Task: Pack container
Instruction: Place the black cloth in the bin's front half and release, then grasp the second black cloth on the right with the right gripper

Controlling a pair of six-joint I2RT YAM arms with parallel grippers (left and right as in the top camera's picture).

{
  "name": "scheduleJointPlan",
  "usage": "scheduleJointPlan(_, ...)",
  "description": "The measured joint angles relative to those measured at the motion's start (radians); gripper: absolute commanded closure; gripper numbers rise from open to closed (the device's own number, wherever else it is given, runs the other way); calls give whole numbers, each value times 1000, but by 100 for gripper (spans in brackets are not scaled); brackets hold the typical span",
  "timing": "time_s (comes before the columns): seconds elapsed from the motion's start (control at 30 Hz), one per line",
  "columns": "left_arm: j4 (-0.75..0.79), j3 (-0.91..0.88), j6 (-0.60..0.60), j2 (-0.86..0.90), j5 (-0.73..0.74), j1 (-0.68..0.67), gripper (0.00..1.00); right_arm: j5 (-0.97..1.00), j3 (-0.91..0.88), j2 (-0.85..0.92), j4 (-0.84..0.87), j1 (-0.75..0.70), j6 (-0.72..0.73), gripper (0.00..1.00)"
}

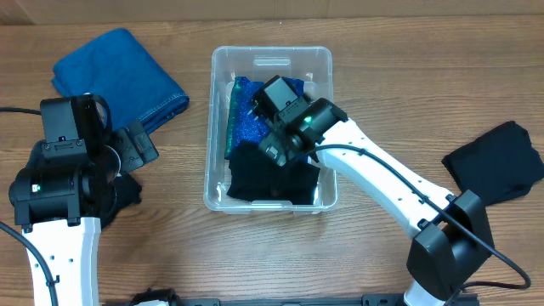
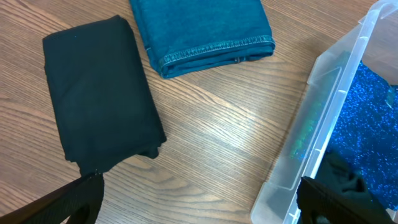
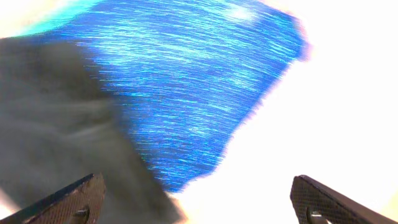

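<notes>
Another black cloth's edge opposite the container [image 1: 326,64] is next for my right gripper, which should go up, then swing to the right in the overhead view and down onto that edge.
The clear plastic container [image 1: 326,64] stands mid-table and holds a bright blue cloth [image 1: 246,119] and a black cloth [image 1: 268,178] at its near end. My right gripper [image 1: 274,102] hovers open and empty inside the container above these cloths; its wrist view shows the blue cloth [image 3: 186,81] and the black cloth [image 3: 56,118] below the spread fingers [image 3: 199,202]. My left gripper [image 1: 136,146] is open and empty left of the container, over bare wood [image 2: 199,205]. A folded black cloth [image 2: 99,93] and a folded teal cloth [image 2: 199,25] lie before it.
The teal folded cloth [image 1: 119,76] lies at the far left of the table. Another black cloth [image 1: 497,161] lies at the right edge. The container's wall [image 2: 317,118] is at the right of the left wrist view.
</notes>
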Motion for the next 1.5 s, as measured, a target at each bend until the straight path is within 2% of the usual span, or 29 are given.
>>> scheduleJointPlan(0.13,0,0,0,0,6,0,0,235,7,-34,-10,-10,213,0)
scheduleJointPlan(0.2,0,0,0,0,6,0,0,286,7,-127,-27,-39,361,0)
scheduleJointPlan(0.27,0,0,0,0,5,0,0,289,10,-237,-53,-137,478,0)
scheduleJointPlan(0.3,-1,0,0,0,6,0,0,270,15,-285,-65,-212,515,0)
scheduleJointPlan(0.4,-3,0,0,0,6,0,0,141,36,-384,-103,-614,589,0)
scheduleJointPlan(0.5,-4,0,0,0,10,0,0,-60,25,-357,-107,-969,618,0)
scheduleJointPlan(0.6,-9,0,0,0,10,0,0,-271,-43,-242,-104,-1321,625,0)
scheduleJointPlan(0.7,-12,0,0,0,10,0,0,-358,-96,-132,-97,-1469,621,0)
scheduleJointPlan(0.9,-20,0,0,0,10,0,0,-429,-166,27,-32,-1546,616,0)
scheduleJointPlan(1.2,-22,0,0,0,10,0,0,-504,-372,48,201,-1548,616,2)
scheduleJointPlan(1.23,-22,0,0,0,10,0,0,-521,-377,57,209,-1548,609,21)
scheduleJointPlan(1.27,-22,0,0,0,10,0,0,-546,-377,62,222,-1548,590,48)
scheduleJointPlan(1.3,-23,0,0,0,10,0,0,-569,-377,62,232,-1548,574,89)
scheduleJointPlan(1.33,-23,0,0,0,10,0,0,-621,-377,74,247,-1547,552,96)
scheduleJointPlan(1.5,-22,0,0,0,18,0,0,-820,-380,94,260,-1547,509,96)
